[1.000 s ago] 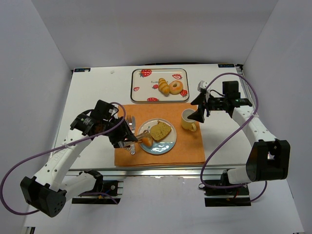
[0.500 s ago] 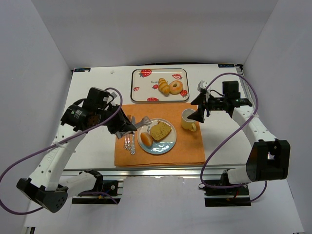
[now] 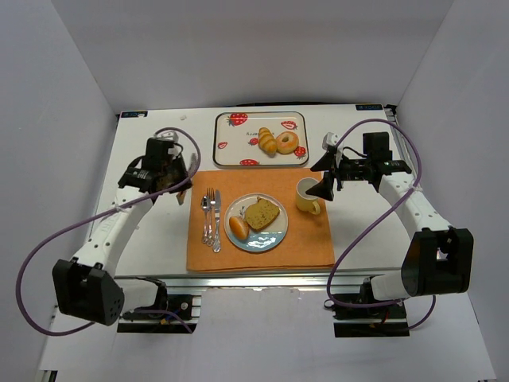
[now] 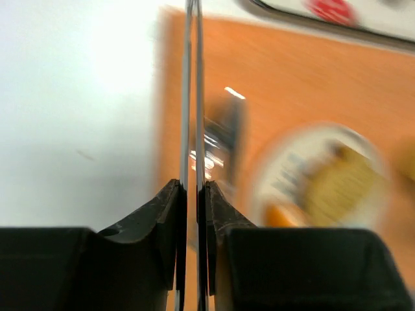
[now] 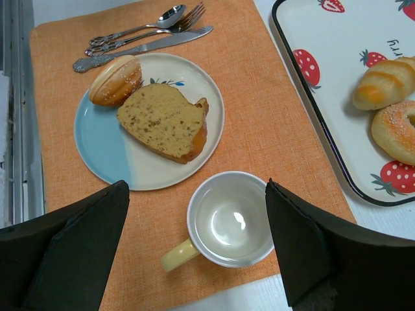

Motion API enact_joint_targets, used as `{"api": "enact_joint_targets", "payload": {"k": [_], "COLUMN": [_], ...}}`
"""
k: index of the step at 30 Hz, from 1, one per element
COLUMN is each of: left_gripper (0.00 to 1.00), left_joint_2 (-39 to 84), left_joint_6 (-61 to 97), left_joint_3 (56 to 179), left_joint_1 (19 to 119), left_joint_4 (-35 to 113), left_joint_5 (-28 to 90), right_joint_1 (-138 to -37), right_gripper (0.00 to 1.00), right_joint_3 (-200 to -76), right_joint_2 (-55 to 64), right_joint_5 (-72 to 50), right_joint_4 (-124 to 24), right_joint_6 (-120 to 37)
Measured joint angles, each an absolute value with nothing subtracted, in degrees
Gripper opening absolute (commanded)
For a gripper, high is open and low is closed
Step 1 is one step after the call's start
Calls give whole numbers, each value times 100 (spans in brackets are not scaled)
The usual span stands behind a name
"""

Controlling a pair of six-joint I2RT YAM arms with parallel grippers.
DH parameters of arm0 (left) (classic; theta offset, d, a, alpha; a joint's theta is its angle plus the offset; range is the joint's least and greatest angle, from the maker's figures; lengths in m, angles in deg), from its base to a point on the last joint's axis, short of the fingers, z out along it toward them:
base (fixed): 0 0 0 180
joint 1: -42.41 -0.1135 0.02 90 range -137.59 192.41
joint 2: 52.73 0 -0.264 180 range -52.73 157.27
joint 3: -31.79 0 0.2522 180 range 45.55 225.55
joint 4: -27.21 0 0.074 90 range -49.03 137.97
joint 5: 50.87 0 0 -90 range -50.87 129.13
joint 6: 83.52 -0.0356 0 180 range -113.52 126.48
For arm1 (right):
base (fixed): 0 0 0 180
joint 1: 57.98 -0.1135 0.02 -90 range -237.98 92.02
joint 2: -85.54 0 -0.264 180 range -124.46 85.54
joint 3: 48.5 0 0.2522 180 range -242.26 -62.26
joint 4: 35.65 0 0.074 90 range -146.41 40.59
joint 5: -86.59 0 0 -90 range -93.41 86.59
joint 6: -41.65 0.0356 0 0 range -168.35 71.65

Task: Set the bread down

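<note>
I should next lower the empty tongs onto the table with my left gripper, away from the mat, and let go of them, because the plate (image 3: 272,238) already has the roll and slice on it.
A round bread roll (image 3: 238,228) and a brown bread slice (image 3: 262,213) lie on the blue-and-white plate (image 3: 272,238) on the orange mat. In the right wrist view the roll (image 5: 115,80) touches the slice (image 5: 162,120) on the plate (image 5: 104,149). My left gripper (image 3: 178,180) is at the mat's far left corner, apart from the plate. It is shut on thin metal tongs (image 4: 200,129), which are empty; the left wrist view (image 4: 192,188) is blurred. My right gripper (image 3: 326,188) is open and empty above the yellow cup (image 3: 307,194); its jaws (image 5: 196,184) stand wide apart.
A strawberry tray (image 3: 231,147) at the back holds a twisted roll (image 3: 267,142) and a doughnut (image 3: 287,142). A fork, spoon and knife (image 3: 211,219) lie on the mat (image 3: 302,239) left of the plate. The cup (image 5: 230,220) is empty.
My left gripper has pulled back from the plate, up and to the left, with the tongs. The roll stays on the plate. The right arm has not moved.
</note>
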State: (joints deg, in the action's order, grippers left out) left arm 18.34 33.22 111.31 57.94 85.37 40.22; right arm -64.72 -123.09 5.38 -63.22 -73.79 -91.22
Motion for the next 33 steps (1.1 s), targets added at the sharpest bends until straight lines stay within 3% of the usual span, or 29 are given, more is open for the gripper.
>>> {"api": "enact_joint_targets", "payload": {"k": [8,12,13,19,20,26,27,33], "left_gripper": [2,25,37,49,75,85,98,98], "left_joint_2": [2817,3195,3235,3456,3469,3309,3230,2583], "left_joint_6": [942,542,529,583,610,750,784,1086], "left_joint_3": [9424,9094,9050,9015,9015,9015,9015,9017], "left_joint_1": [3925,3824,3824,3735,3695,3529,3514,3510], "left_joint_4": [6102,5451,5315,5106,5134,5304,5315,5298], "left_joint_5": [4258,4190,4168,4140,4142,4168,4168,4129], "right_joint_1": [-6475,-6527,-6564,-6813,-6824,-7063,-7135,-7351], "right_gripper": [89,89,89,89,89,89,89,89], "right_joint_3": [-12550,-12546,-12546,-12548,-12550,-12716,-12764,-12932], "right_joint_2": [542,579,599,638,632,470,440,400], "right_joint_5": [-6316,-6034,-5853,-4792,-4615,-3326,-3059,-2148], "right_joint_4": [-7516,-7499,-7481,-7390,-7344,-7031,-6994,-6725], "right_joint_6": [-9231,-9194,-9179,-8785,-8637,-7734,-7599,-7015]}}
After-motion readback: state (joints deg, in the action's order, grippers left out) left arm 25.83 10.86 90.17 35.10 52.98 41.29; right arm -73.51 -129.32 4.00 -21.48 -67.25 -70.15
